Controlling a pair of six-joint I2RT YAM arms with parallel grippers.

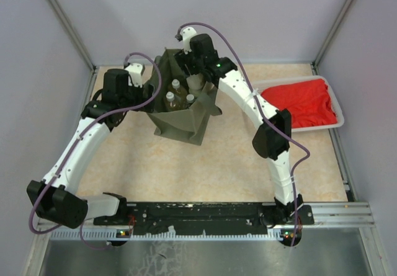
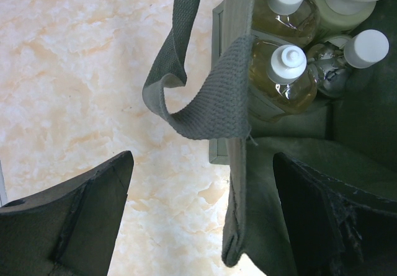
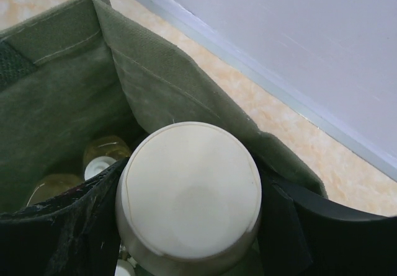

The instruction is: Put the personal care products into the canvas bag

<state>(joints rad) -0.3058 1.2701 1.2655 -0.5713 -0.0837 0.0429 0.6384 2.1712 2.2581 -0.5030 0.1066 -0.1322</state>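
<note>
Next, my right gripper moves back from the far side of the canvas bag and down into it to release the cream bottle (image 3: 189,192).
The olive canvas bag (image 1: 186,118) stands open at the table's back centre. Inside it are two clear amber bottles (image 2: 282,71) (image 2: 285,9), a silvery bottle (image 2: 332,77) and a pale beige one (image 2: 347,3), all white-capped. My left gripper (image 2: 203,164) is open, its fingers either side of the bag's left wall (image 2: 236,214) without pinching it; a handle (image 2: 205,111) loops in front. My right gripper (image 3: 189,211) is shut on a pale cream bottle (image 3: 189,192), seen from its capped top, held over the bag's mouth (image 3: 68,96) near the far wall. In the top view the right gripper (image 1: 197,72) is over the bag's back.
A white tray (image 1: 339,105) with a red cloth (image 1: 301,99) lies at the right, close to the right arm. Enclosure walls and posts stand close behind the bag. A black rail (image 1: 205,214) runs along the near edge.
</note>
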